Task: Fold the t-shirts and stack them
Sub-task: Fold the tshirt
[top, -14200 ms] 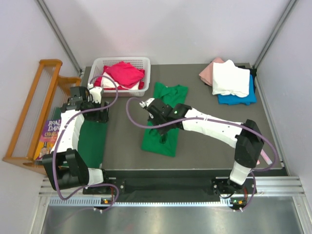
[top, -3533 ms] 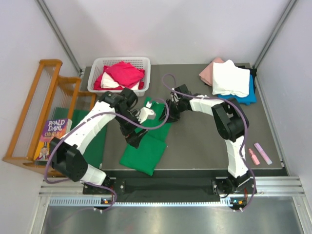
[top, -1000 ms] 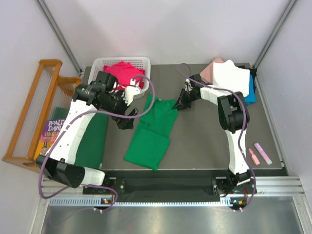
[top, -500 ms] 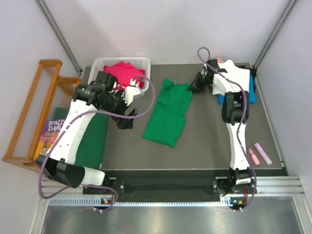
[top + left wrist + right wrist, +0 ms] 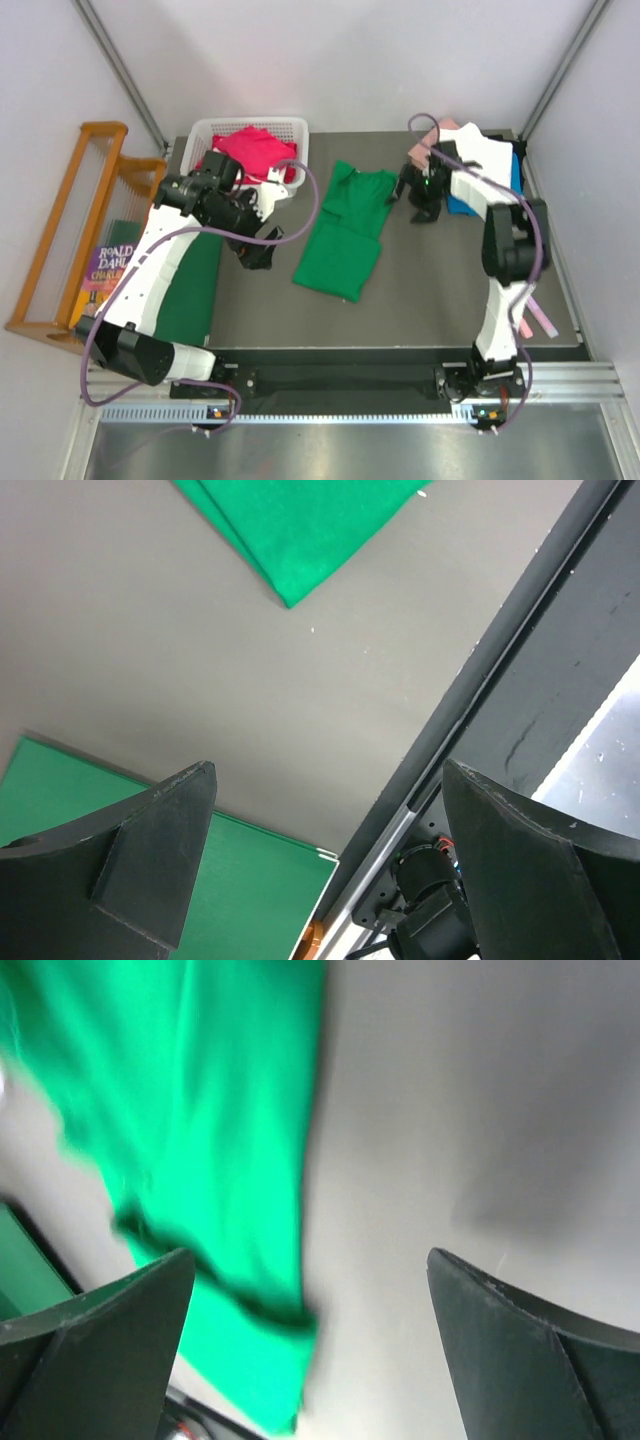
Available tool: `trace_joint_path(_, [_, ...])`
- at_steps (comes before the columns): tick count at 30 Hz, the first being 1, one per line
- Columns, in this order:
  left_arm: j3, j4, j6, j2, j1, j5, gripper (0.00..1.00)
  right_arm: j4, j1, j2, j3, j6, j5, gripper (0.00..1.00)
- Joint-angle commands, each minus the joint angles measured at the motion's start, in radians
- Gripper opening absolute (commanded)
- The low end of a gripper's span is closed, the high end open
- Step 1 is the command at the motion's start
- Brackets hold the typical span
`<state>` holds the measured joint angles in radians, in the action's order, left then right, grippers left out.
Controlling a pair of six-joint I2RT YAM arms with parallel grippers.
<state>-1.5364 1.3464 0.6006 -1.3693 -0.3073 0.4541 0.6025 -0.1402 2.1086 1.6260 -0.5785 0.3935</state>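
My right gripper needs to move back and down next, onto the shirt's near corner, which is below it and nearer my base, because the green shirt lies slanted.
A bright green t-shirt lies on the dark table, folded into a long strip with its collar toward the back. My right gripper hovers just right of its collar end, open and empty. The right wrist view shows the shirt blurred, left of the open gripper. My left gripper is open over bare table, left of the shirt. In its wrist view, the shirt's corner shows above the gripper. Pink, white and blue t-shirts are stacked at the back right. A magenta one lies in the basket.
A white basket stands at the back left. A darker green mat lies along the table's left edge, beside a wooden rack and a book. Two pink markers lie at the right front.
My right gripper dragged the green t-shirt toward the back right, then opened and let go of it, drawing slightly right. The left arm rose and moved too.
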Motion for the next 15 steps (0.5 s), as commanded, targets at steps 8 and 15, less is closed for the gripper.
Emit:
trace_joint_path(8, [0.039, -0.009, -0.009, 0.010, 0.007, 0.055, 0.99, -0.312, -0.361, -0.490, -0.689, -0.158, -0.079, 1.00])
trace_joint_path(15, [0.058, -0.009, -0.005, 0.042, 0.007, 0.040, 0.99, -0.425, -0.412, -0.478, -0.805, -0.256, -0.064, 1.00])
